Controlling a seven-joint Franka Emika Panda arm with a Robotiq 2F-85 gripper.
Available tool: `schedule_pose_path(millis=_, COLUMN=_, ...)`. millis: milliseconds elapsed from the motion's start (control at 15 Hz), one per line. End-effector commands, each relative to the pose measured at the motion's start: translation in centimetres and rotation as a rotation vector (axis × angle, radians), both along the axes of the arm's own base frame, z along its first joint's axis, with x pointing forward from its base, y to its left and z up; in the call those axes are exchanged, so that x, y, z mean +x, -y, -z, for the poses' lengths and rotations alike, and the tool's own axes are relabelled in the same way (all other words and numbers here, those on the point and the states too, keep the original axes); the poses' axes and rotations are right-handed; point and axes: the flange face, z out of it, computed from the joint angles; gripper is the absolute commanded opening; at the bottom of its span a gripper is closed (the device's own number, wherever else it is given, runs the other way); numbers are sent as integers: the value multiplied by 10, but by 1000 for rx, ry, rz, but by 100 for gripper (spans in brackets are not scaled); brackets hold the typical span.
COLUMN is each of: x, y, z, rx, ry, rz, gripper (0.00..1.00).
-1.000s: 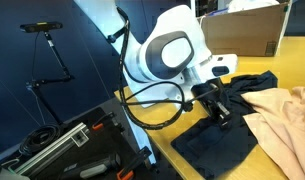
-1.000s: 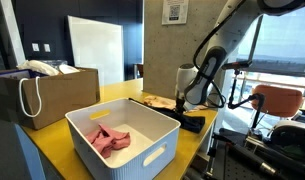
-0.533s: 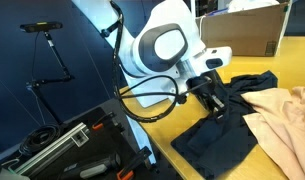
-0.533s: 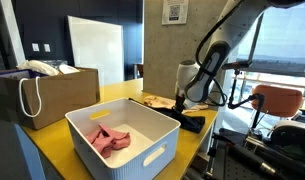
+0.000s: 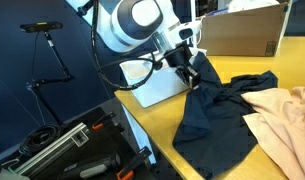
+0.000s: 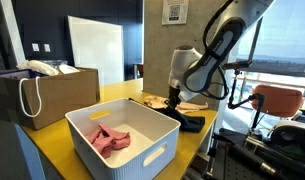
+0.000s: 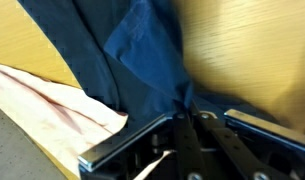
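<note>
The lifted end of the navy cloth is still hanging short of the white bin point(image 5: 157, 86). I will next carry it toward the bin with my gripper, turn slightly, and open beside the bin.
My gripper point(image 5: 189, 67) is shut on a dark navy cloth point(image 5: 210, 112) and holds one end of it lifted above the yellow table point(image 5: 157, 130). The cloth hangs from the jaws and trails down onto the table. In the wrist view the navy cloth point(image 7: 132, 50) runs up from the closed jaws point(image 7: 189, 110), with a pale pink cloth point(image 7: 42, 100) beside it. In an exterior view the gripper point(image 6: 173, 97) hangs by the far end of a white bin point(image 6: 142, 125).
A pale pink cloth point(image 5: 287, 120) lies on the table next to the navy one. The white bin holds a crumpled pink cloth point(image 6: 109, 138). A cardboard box point(image 5: 242, 35) stands at the back. It point(image 6: 42, 95) stands beside the bin. Black equipment point(image 5: 72, 150) lies below the table edge.
My gripper has risen and moved back toward the bin, pulling the navy cloth up off the table with it.
</note>
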Motion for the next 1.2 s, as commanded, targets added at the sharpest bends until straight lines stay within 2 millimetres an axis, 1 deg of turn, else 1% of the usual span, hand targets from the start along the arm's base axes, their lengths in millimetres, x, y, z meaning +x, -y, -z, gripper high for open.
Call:
schedule_pose_path(millis=0, x=9, y=-47, z=-25, rx=13, ry=-35, rz=-56, gripper=1)
schedule_pose_path(millis=67, x=8, y=-62, z=-33, rx=24, ry=-44, rz=-86, gripper=1)
schedule_pose_path(millis=200, x=5, y=-87, z=-40, rx=31, ry=-94, rz=-127, gripper=1)
schedule_pose_path(millis=333, x=-5, y=-101, z=-43, rx=34, ry=-175, rz=-142, gripper=1)
schedule_pose_path(millis=467, x=-12, y=-105, z=-41, rx=36, ry=-251, rz=-142, gripper=1)
schedule_pose_path(millis=600, x=-15, y=-105, z=-37, rx=51, ry=-311, rz=-154, gripper=1)
schedule_pose_path(millis=867, x=-12, y=-119, z=-36, rx=118, ry=-338, rz=-299, gripper=1)
schedule_pose_path(millis=1133, x=-6, y=-127, z=-39, rx=137, ry=-329, rz=-376, gripper=1)
